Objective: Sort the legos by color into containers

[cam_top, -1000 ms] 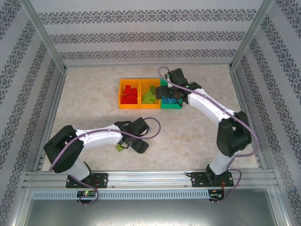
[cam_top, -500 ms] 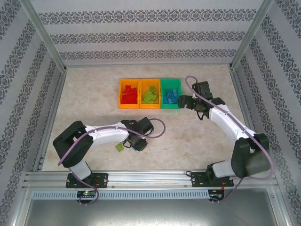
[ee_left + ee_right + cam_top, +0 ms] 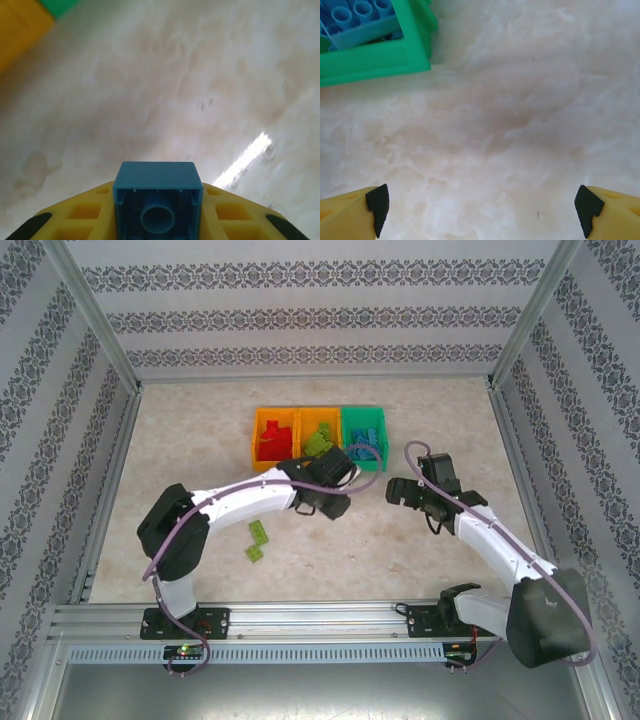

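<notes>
The green bin (image 3: 363, 466) already holds blue legos, so my left gripper will next carry the matching blue lego outward over it and release it inside.
A blue lego (image 3: 157, 200) is clamped between the yellow fingers of my left gripper (image 3: 330, 502), which hangs above the table just in front of the containers. The containers stand in a row: an orange bin (image 3: 256, 443) with red legos, an orange bin (image 3: 303, 443) with lime green legos, and a green bin (image 3: 363, 466) with blue legos (image 3: 360, 20). Two lime green legos (image 3: 260, 532) (image 3: 254, 553) lie loose on the table near the left arm. My right gripper (image 3: 393, 490) is open over bare table to the right of the green bin (image 3: 375, 60), with nothing between its fingers.
A metal frame and patterned walls close in the marble-look table (image 3: 430, 420) on three sides. A corner of the orange bin (image 3: 20, 25) and of the green bin (image 3: 60, 5) shows at the top left of the left wrist view.
My left gripper shut on the blue lego near the table's front and carried it up toward the bins. My right gripper drew back from over the green bin, toward the near right.
</notes>
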You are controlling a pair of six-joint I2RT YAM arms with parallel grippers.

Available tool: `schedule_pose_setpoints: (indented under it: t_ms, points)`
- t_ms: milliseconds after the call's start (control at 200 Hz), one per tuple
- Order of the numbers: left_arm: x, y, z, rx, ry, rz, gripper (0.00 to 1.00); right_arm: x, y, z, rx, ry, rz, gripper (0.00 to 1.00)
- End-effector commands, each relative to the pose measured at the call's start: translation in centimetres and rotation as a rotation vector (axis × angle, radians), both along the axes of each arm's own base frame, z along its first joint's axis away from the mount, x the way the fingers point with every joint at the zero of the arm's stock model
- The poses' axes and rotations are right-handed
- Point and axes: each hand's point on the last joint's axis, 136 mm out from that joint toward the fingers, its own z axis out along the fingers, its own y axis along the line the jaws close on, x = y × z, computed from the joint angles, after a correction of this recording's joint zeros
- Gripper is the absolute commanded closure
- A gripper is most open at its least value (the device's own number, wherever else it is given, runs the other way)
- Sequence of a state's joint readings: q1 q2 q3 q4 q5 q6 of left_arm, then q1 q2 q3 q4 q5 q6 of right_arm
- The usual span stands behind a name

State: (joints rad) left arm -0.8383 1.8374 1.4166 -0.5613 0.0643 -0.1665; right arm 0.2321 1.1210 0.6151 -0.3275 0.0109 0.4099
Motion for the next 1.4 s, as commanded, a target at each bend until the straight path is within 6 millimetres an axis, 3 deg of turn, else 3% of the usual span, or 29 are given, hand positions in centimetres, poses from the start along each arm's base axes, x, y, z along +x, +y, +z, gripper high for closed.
schedule_pose_setpoints:
  t_ms: [0,150,270,475,624,819,984,1059,1219,1394]
  points:
    - [4.0,-0.9,1.7,-0.124,0.027,0.078,0.80,-0.6,0.4,0.1,0.043,-0.055,-0.020,0.02]
    - [9.0,-4.1,4.3,-0.352,0.102,0.120,0.79,-1.6,1.2,-0.4,0.092,-0.086,-0.007,0.02]
    - [12.4,-5.6,4.5,-0.408,0.124,0.157,0.79,-2.1,2.0,-0.7,0.111,-0.088,0.010,0.02]
    - [17.9,-5.4,3.8,-0.474,0.132,0.309,0.79,-2.4,2.6,-1.1,0.116,-0.086,0.019,0.02]
    - [20.4,-4.6,2.9,-0.506,0.137,0.422,0.74,-2.4,2.8,-1.1,0.117,-0.084,0.028,0.02]
    - [21.7,-3.8,2.2,-0.519,0.126,0.530,0.51,-2.2,3.1,-1.0,0.115,-0.084,0.030,0.02]
    - [22.1,-4.0,2.8,-0.582,0.159,0.616,0.21,-2.1,3.9,-0.7,0.085,-0.118,0.067,0.02]
    - [21.9,-4.8,4.4,-0.646,0.175,0.618,0.00,-2.3,5.0,-0.6,0.056,-0.134,0.125,0.02]
    - [21.0,-5.5,8.8,-0.719,0.135,0.588,0.00,-2.6,8.0,0.1,-0.018,-0.168,0.281,0.02]
    - [20.2,-2.0,12.1,-0.686,0.051,0.607,0.01,-3.5,13.1,1.0,-0.045,-0.208,0.516,0.03]
